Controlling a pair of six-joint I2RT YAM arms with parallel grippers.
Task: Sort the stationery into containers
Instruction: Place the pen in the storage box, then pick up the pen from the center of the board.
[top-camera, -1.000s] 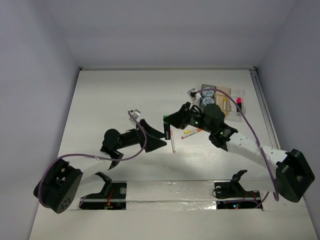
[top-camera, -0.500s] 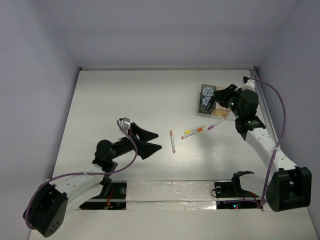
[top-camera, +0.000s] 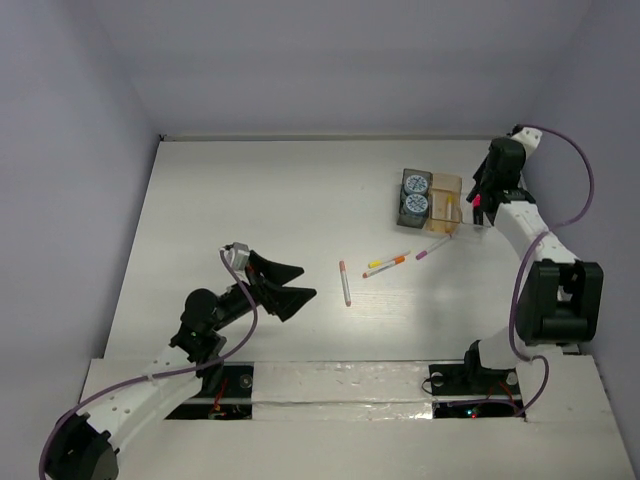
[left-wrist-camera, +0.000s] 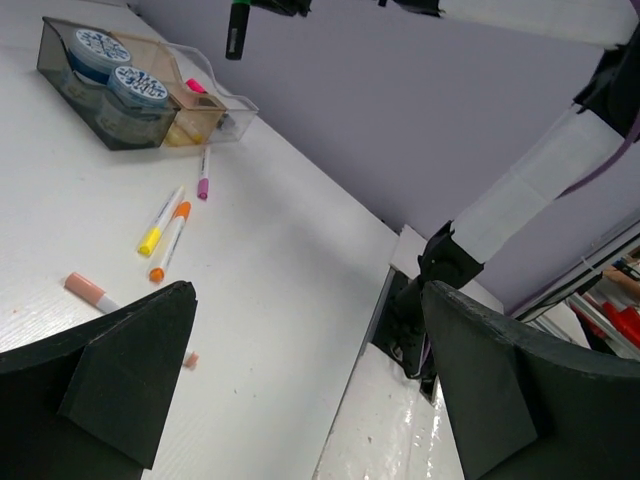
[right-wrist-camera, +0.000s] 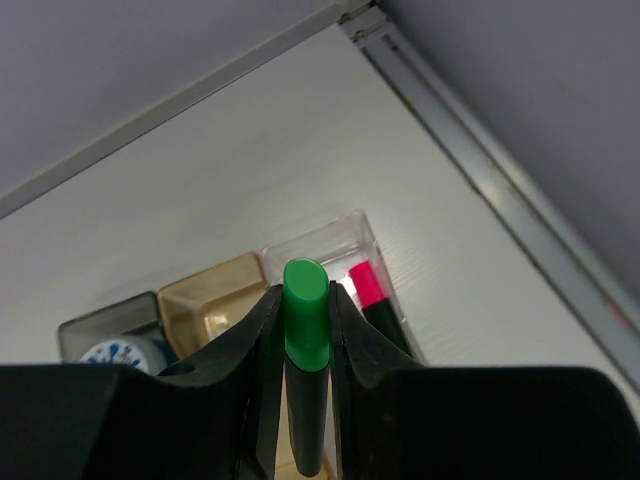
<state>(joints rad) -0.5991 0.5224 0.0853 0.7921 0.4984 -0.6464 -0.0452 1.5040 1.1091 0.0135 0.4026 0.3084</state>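
I should lower the black highlighter with my right gripper onto the clear tray's free side (top-camera: 466, 212) below and let go there, since the pink-capped one fills the tray's other side.
My right gripper (right-wrist-camera: 305, 300) is shut on a black highlighter with a green cap (right-wrist-camera: 305, 325), held above the clear tray (right-wrist-camera: 330, 240). A pink-capped highlighter (right-wrist-camera: 368, 283) lies in that tray. The joined containers (top-camera: 445, 187) stand at the back right, and two blue-white rolls (top-camera: 416, 194) sit in the dark grey tray. Pink-white (top-camera: 344, 282), yellow (top-camera: 384, 260), orange (top-camera: 386, 267) and purple (top-camera: 432, 247) pens lie loose mid-table. My left gripper (top-camera: 292, 283) is open and empty, left of the pink-white pen. The right gripper (top-camera: 480, 192) also shows from above.
The amber tray (right-wrist-camera: 212, 298) sits between the grey and clear trays. A metal rail (right-wrist-camera: 480, 190) runs along the table's right edge beside the trays. The back wall is close behind them. The shiny taped strip (top-camera: 340, 385) lies at the near edge.
My right arm has swung from mid-table to the back right, carrying the green-capped highlighter over the trays. My left arm has drawn back toward the near left, still open.
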